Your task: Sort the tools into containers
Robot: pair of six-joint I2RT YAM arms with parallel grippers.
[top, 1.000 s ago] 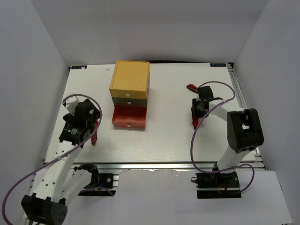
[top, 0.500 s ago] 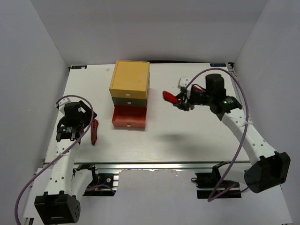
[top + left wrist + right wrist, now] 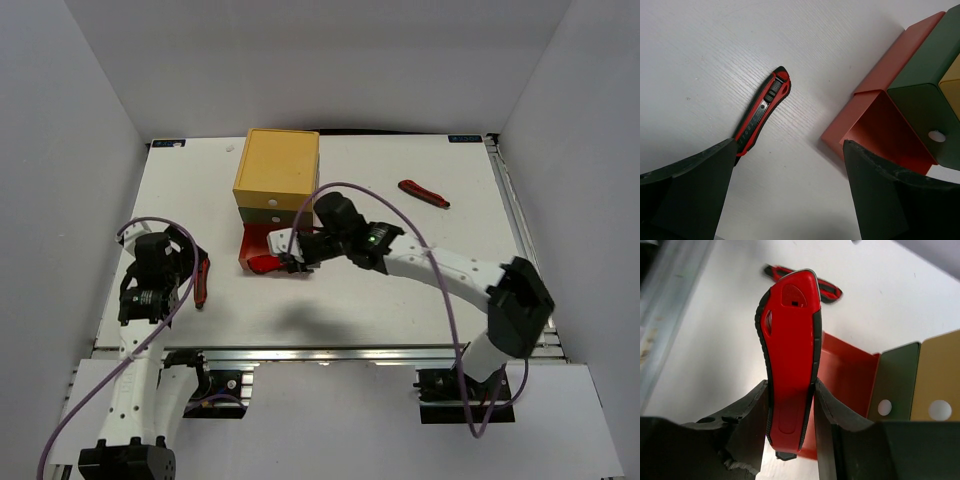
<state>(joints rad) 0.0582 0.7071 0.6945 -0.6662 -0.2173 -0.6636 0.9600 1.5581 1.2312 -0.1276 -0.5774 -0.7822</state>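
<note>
The right gripper lowers the red-handled pocket tool into the open red-orange bottom drawer (image 3: 262,240) (image 3: 850,372) next and releases it there, since that drawer alone stands open beneath the tool.
My right gripper (image 3: 284,258) is shut on a red-handled pocket tool (image 3: 262,264) and holds it over the front of the open red-orange bottom drawer (image 3: 262,240). In the right wrist view the tool (image 3: 790,355) stands between my fingers, with the drawer (image 3: 850,372) behind it. The green middle drawer (image 3: 272,214) and yellow top drawer (image 3: 277,165) are closed. My left gripper (image 3: 790,165) is open and empty beside a second red pocket tool (image 3: 762,111), which lies left of the chest (image 3: 203,279). A third red tool (image 3: 423,193) lies at the back right. No screwdrivers or wrenches show.
The chest stands at the back middle of the white table (image 3: 400,290). Grey walls close in the left, back and right sides. An aluminium rail (image 3: 330,352) runs along the near edge.
My right arm swung from the back right across to the red-orange drawer, carrying the red pocket tool. My left gripper drew back left from the tool on the table.
</note>
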